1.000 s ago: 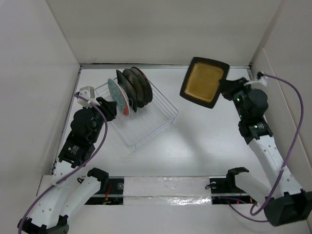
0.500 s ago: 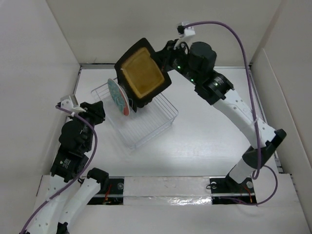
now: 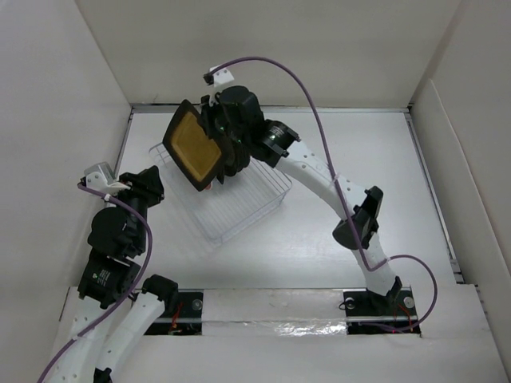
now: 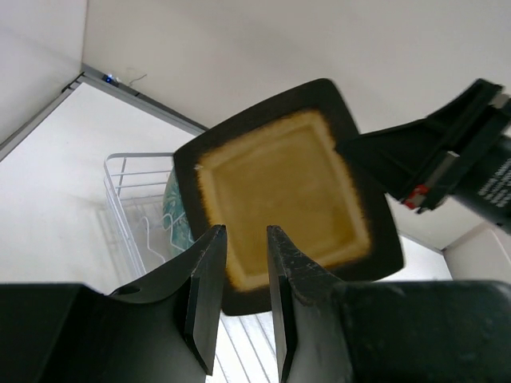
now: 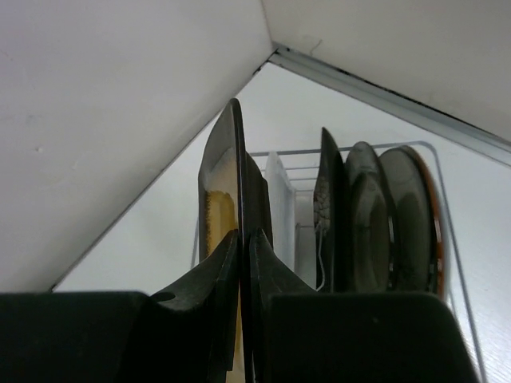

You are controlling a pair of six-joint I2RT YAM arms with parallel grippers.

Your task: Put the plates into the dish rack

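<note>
The plate needs to go down and to the left in the top view, to the rack's bare end, where my right gripper should let it go.
My right gripper is shut on one edge of the black square amber-centred plate, holding it upright in the air over the left end of the dish rack. In the right wrist view this plate is edge-on between the fingers of my right gripper. Beyond it, a pale plate and three dark plates stand in the rack's slots. My left gripper sits left of the rack, open and holding nothing. The left wrist view faces the plate's amber side, with a teal plate behind it.
White walls enclose the table on the left, back and right. The rack's near right part is bare wire. My right arm stretches diagonally across the table from its base.
My right arm has swung the amber-centred plate from the back right across to above the rack's left end. My left arm has drawn back toward the near left.
</note>
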